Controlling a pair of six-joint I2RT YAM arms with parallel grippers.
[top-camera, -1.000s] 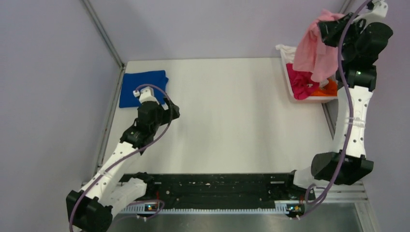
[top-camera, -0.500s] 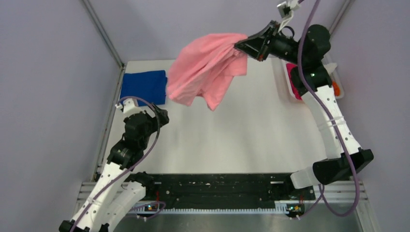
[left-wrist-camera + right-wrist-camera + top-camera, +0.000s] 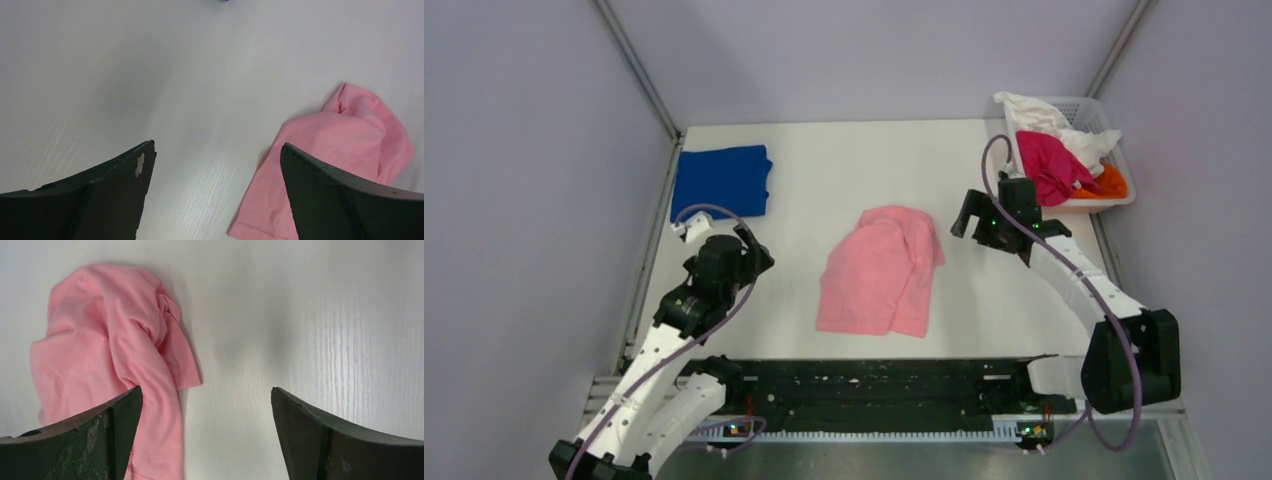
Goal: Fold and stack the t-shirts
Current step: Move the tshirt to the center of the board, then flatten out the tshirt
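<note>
I need to move my left gripper down, back and across onto the pink t-shirt's closest near corner, since that corner is below the gripper, to its right in the top view.
A light pink t-shirt lies crumpled in a loose heap at the middle of the white table. A folded royal blue t-shirt rests flat at the far left corner. My right gripper hovers just right of the pink t-shirt, open and holding nothing. My left gripper sits to the left of the pink heap, also open and empty, with bare table between its fingers.
A white slotted basket stands at the far right with magenta, white and orange shirts in it. Metal frame posts rise at the back corners. A black rail runs along the near edge.
The right arm swung the pink t-shirt from above the basket to the table's middle and let it go; its jaws opened. The left arm pulled back slightly toward the near side.
</note>
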